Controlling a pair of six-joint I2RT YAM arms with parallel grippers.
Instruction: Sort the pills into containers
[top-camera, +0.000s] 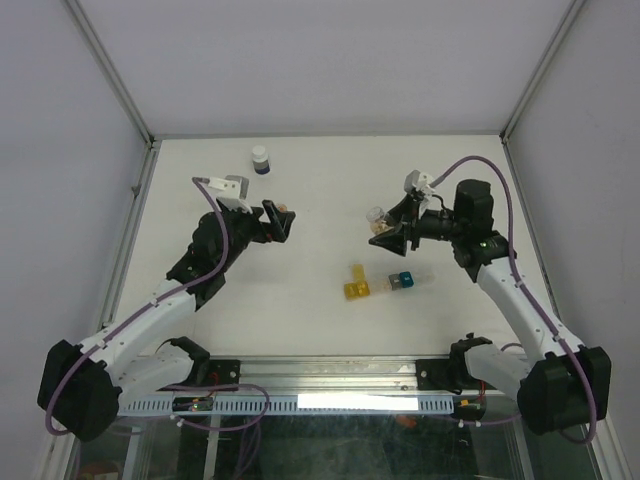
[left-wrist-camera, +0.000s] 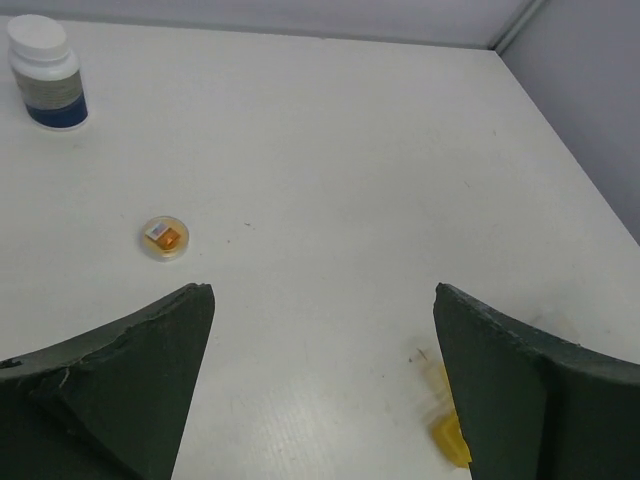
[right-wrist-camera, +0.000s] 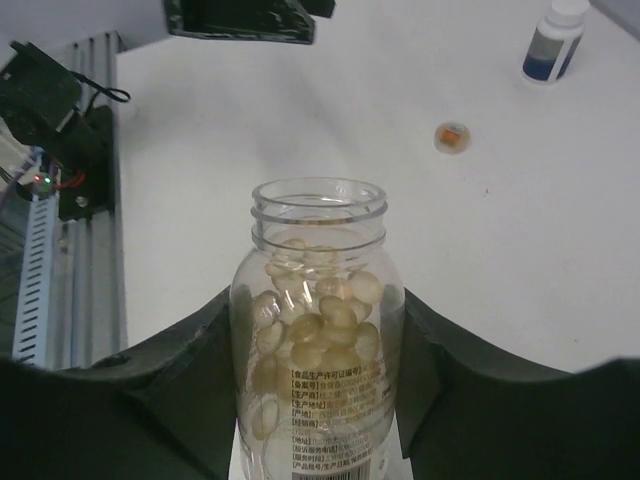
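My left gripper needs to move outward, tilt downward and go down next so its fingers are on both sides of the rim of the small round cap (top-camera: 282, 208) (left-wrist-camera: 164, 238), because the cap lies flat on the tabletop.
The containers stand in a short row at the table's middle: a yellow one (top-camera: 355, 286), a clear one (top-camera: 384, 282) and a teal one (top-camera: 404, 280). My right gripper (top-camera: 388, 232) (right-wrist-camera: 318, 330) is shut on an uncapped clear pill bottle (right-wrist-camera: 318, 320), full of pale yellow pills, and holds it up behind the row. My left gripper (top-camera: 276, 222) (left-wrist-camera: 322, 295) is open and empty, left of the row. The yellow container (left-wrist-camera: 450, 436) shows partly beside the right finger in the left wrist view.
A white bottle with a dark blue band (top-camera: 260, 160) (left-wrist-camera: 46, 72) (right-wrist-camera: 552, 42) stands at the back. A small round cap with an orange middle (left-wrist-camera: 165, 238) (right-wrist-camera: 452, 136) lies on the table. A metal rail (top-camera: 330, 378) runs along the near edge.
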